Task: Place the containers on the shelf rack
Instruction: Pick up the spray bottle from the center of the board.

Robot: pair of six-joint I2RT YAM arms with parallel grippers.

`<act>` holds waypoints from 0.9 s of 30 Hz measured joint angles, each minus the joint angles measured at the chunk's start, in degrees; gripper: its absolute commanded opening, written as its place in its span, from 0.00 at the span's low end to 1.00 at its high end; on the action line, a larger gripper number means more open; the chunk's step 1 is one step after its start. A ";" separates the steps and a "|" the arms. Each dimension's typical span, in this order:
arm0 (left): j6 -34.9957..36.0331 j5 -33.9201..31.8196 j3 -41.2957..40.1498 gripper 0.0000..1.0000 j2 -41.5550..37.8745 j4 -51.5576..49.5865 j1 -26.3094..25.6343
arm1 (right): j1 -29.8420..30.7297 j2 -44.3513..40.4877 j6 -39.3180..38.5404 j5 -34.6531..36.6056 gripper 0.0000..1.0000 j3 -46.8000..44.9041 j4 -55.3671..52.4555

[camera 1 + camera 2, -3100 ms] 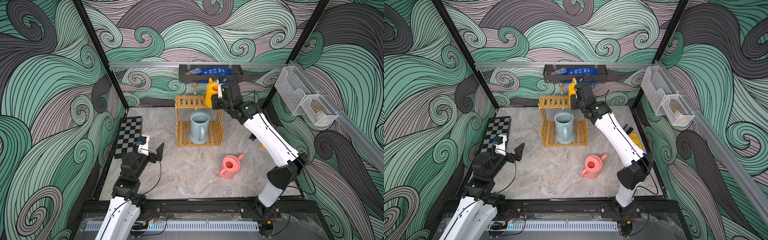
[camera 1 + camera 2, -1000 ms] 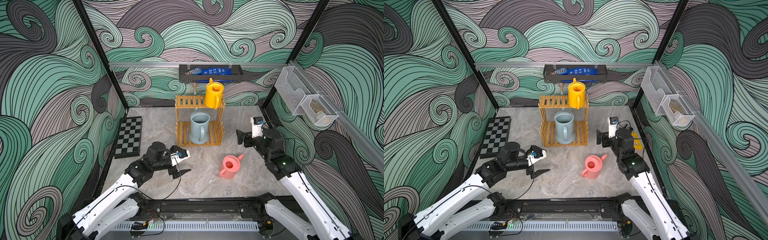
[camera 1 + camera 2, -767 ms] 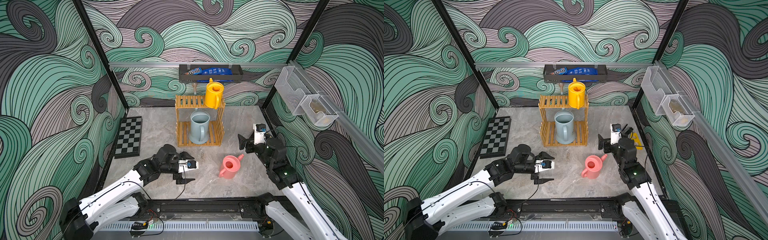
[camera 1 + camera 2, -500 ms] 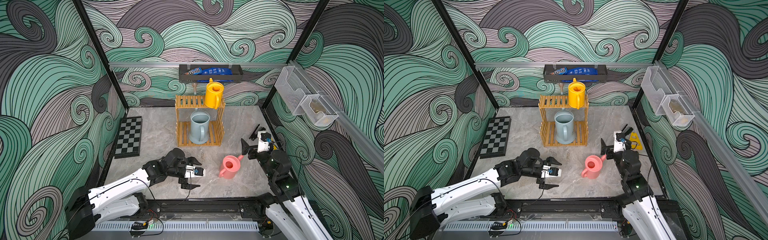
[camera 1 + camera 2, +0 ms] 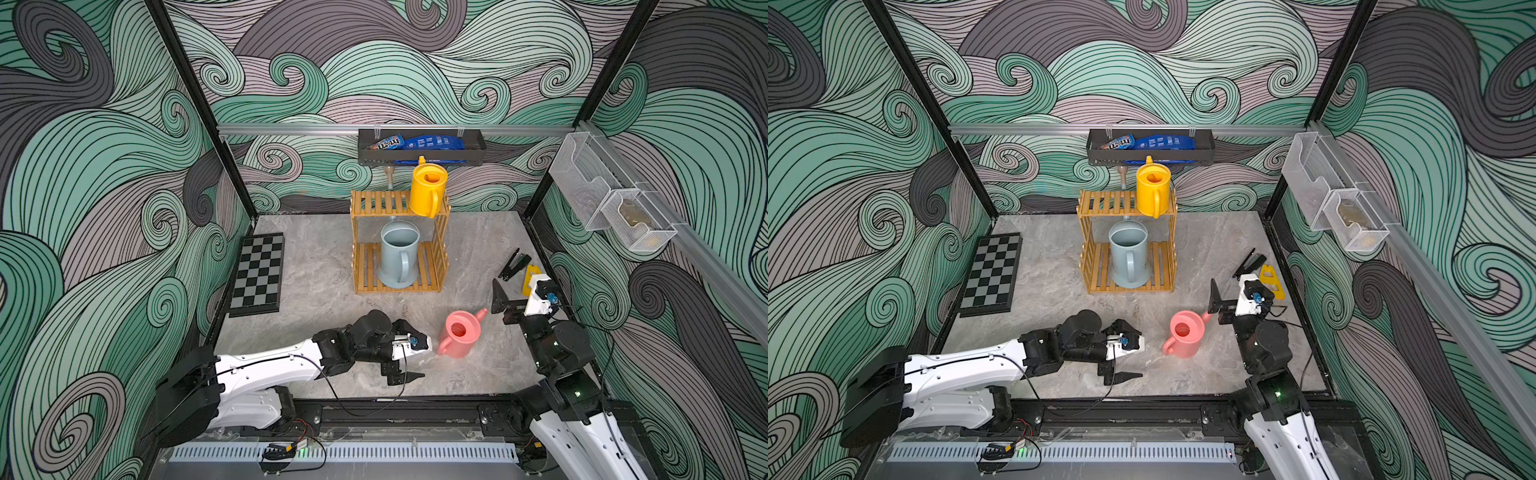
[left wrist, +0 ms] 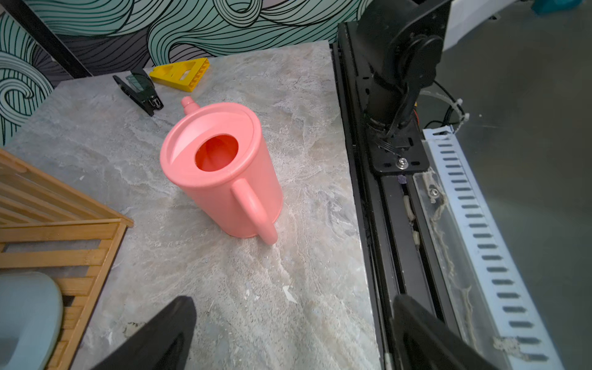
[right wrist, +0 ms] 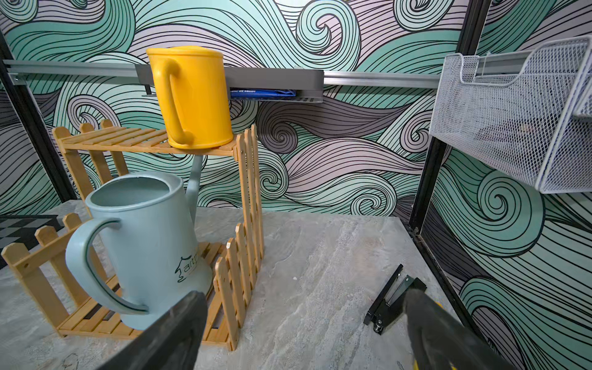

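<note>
My left gripper will move over the tabletop to the pink can's handle (image 5: 444, 345) (image 6: 254, 210) and close around it, because the handle sticks out toward the gripper, ahead of its open fingers.
The shelf rack (image 5: 374, 203) stands at the back middle of the table. A yellow can (image 5: 428, 189) sits on the right end of its top tier, and a pale blue can (image 5: 398, 257) stands on its lower tier. The pink can (image 5: 461, 334) stands upright on the table in front, handle toward my left gripper (image 5: 410, 353). That gripper is open and empty just left of the can; the left wrist view shows the pink can (image 6: 221, 173) ahead of its spread fingers. My right gripper (image 5: 517, 293) is open and empty, right of the pink can's spout and facing the rack (image 7: 246, 192).
A chessboard (image 5: 259, 274) lies at the left edge. A black clip tool (image 5: 513, 264) and a yellow block (image 5: 528, 277) lie near the right wall. A black wall tray (image 5: 419, 153) with snack bags hangs behind the rack. White mesh baskets (image 5: 611, 199) hang on the right wall.
The right arm left the yellow can on the top tier and drew back to the front right. The left arm swept rightward along the front, up to the pink can.
</note>
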 measured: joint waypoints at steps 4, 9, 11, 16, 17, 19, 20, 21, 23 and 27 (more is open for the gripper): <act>-4.55 -3.67 0.00 0.99 3.08 3.19 -2.86 | 0.37 -0.83 -0.11 0.42 0.99 -0.59 0.68; -8.66 -9.38 0.15 0.98 6.62 5.84 -4.83 | 0.92 -1.11 -0.11 1.20 0.99 -0.61 0.90; -10.40 -12.11 0.92 0.96 8.61 6.49 -5.27 | 1.20 -1.22 -0.11 1.25 0.99 -0.63 0.92; -12.46 -15.98 3.45 0.92 12.79 8.79 -6.14 | 1.77 -1.55 -0.13 1.33 0.99 -0.79 0.92; -12.83 -16.63 4.04 0.90 13.75 9.09 -6.40 | 1.97 -1.73 -0.11 1.33 0.99 -0.79 0.92; -13.31 -17.97 5.33 0.88 15.78 9.77 -6.95 | 2.25 -2.01 -0.11 1.40 0.99 -0.79 1.03; -13.53 -18.47 5.88 0.86 16.68 10.05 -7.26 | 2.32 -2.14 -0.13 1.46 0.99 -0.79 1.11; -13.66 -18.95 6.45 0.86 17.53 10.43 -7.58 | 2.36 -2.29 -0.11 1.53 0.99 -0.81 1.18; -13.84 -19.69 7.56 0.82 19.28 11.08 -8.13 | 2.64 -2.80 -0.13 1.70 0.99 -0.81 1.33; -14.23 -21.90 9.55 0.71 21.77 11.80 -8.74 | 2.99 -3.23 -0.13 2.01 0.99 -0.81 1.51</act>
